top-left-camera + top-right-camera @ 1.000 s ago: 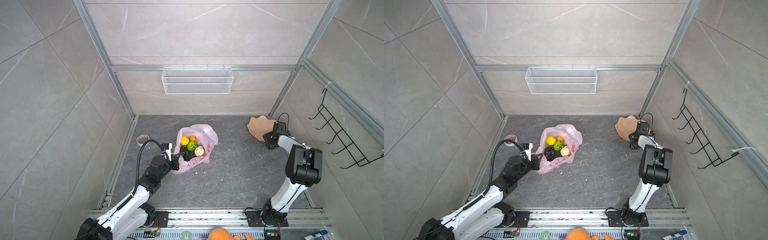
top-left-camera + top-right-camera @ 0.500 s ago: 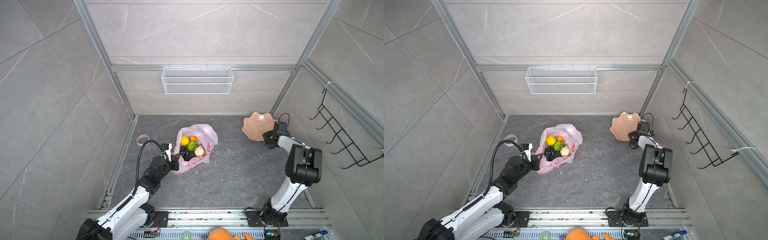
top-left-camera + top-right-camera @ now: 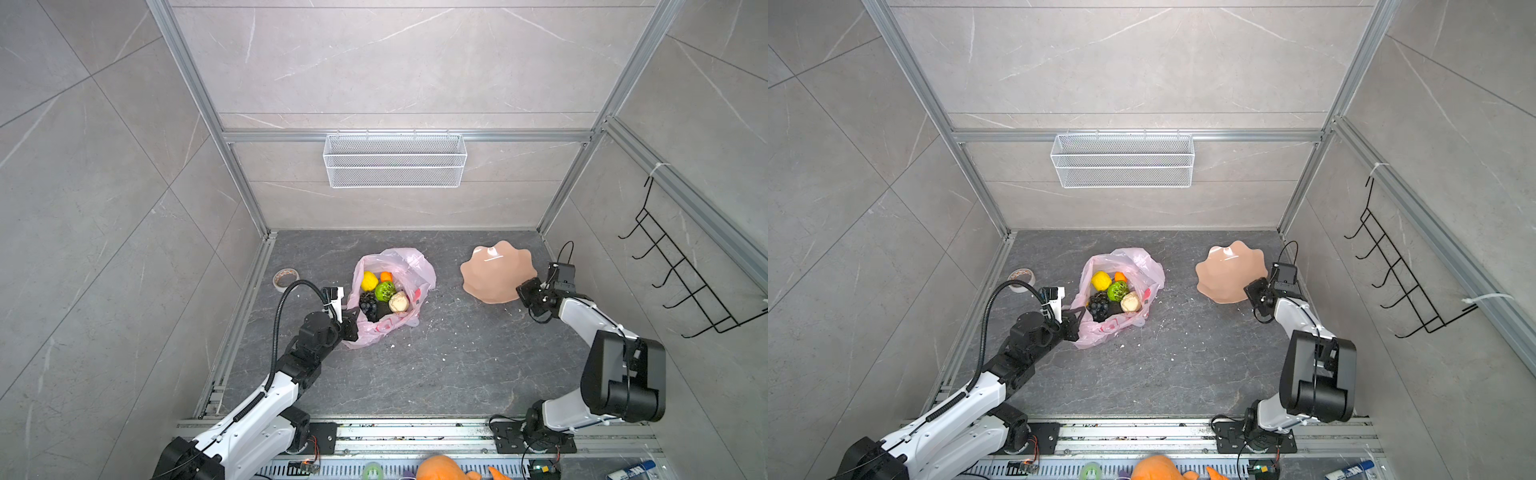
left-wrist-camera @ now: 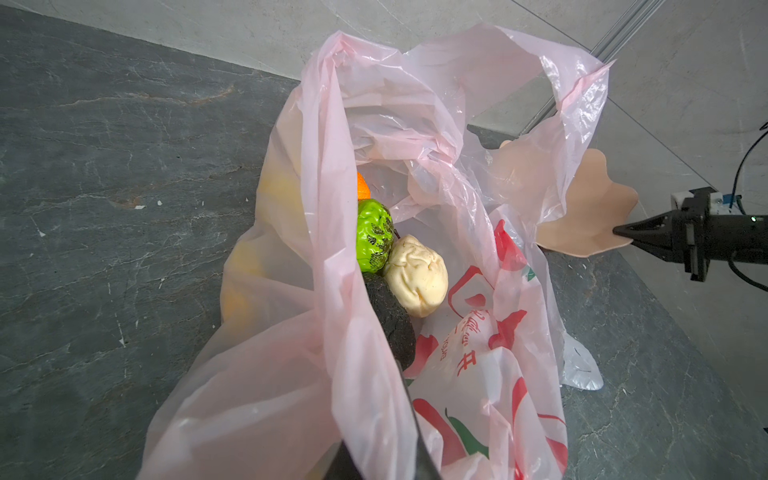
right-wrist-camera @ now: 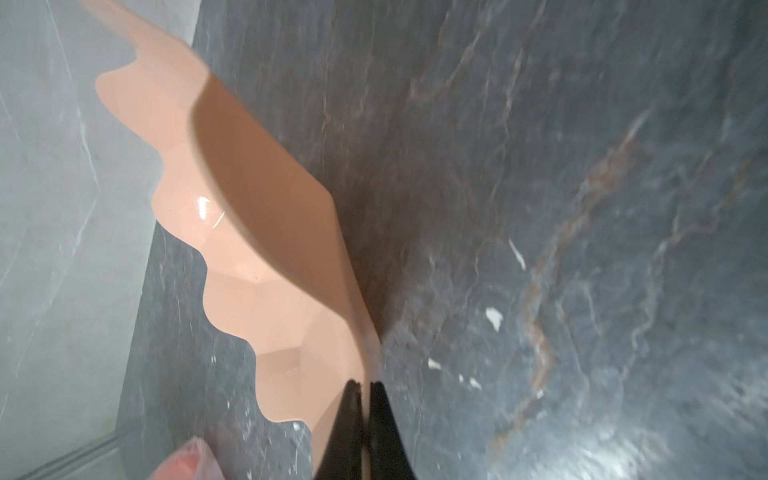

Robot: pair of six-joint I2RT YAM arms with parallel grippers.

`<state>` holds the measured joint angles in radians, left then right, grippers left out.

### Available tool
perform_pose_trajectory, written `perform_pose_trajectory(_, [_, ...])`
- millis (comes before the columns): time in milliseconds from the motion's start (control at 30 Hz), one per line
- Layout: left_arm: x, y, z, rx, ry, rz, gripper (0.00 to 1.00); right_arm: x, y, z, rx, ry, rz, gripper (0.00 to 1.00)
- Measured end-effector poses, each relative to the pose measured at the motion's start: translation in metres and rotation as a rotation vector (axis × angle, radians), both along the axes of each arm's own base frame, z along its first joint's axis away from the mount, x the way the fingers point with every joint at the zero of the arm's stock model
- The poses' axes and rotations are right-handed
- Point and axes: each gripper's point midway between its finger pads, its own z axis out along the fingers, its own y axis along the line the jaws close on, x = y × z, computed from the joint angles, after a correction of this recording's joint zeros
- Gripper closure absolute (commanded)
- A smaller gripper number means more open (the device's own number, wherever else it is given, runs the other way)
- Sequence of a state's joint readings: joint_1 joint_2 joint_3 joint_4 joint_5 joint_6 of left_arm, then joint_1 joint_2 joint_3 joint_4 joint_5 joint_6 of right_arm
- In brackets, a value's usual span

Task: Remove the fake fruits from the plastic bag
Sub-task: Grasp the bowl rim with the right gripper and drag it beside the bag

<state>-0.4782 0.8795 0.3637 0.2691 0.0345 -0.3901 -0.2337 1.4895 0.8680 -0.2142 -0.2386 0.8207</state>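
Note:
My right gripper draws the plate (image 3: 494, 270) back toward the bag, lowers and releases it next, since the clear floor beside the bag is below and back from the gripper.
The pink plastic bag (image 3: 409, 270) lies open in the middle of the floor in both top views. Inside it are fake fruits: a yellow lemon (image 3: 369, 281), an orange (image 3: 386, 276), a bumpy green fruit (image 3: 385, 290), black grapes (image 3: 368, 302) and a cream piece (image 3: 398, 301). A dark avocado (image 4: 390, 320) shows in the left wrist view. My left gripper (image 3: 353, 326) is shut on the bag's near edge (image 4: 365, 374). Off to the right, my right gripper (image 3: 519, 291) is shut on the rim of a peach wavy plate (image 3: 494, 270), which it holds tilted (image 5: 266, 199).
A tape roll (image 3: 286, 277) lies by the left rail. A white wire basket (image 3: 395, 160) hangs on the back wall and a black hook rack (image 3: 681, 270) on the right wall. An orange plush toy (image 3: 444, 469) sits at the front edge.
My right gripper has shut on the plate's rim and swung the plate leftward, toward the bag, with more of its face showing. The left arm and the bag have stayed put.

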Motion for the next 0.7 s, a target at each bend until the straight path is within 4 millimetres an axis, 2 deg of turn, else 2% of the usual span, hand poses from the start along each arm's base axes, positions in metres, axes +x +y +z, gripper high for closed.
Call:
perform_pose_trajectory(333, [0.002,0.008,0.004,0.027,-0.029,0.034,1.00,-0.055,0.070,0.005,0.071,0.060,0.268,1.00])
perform_pose_trajectory(600, [0.001,0.015,0.004,0.043,-0.052,0.063,1.00,-0.113,0.118,-0.008,0.155,0.154,0.445,1.00])
perform_pose_trajectory(700, [0.001,0.016,0.004,0.049,-0.055,0.065,1.00,-0.131,0.130,-0.013,0.193,0.185,0.488,1.00])
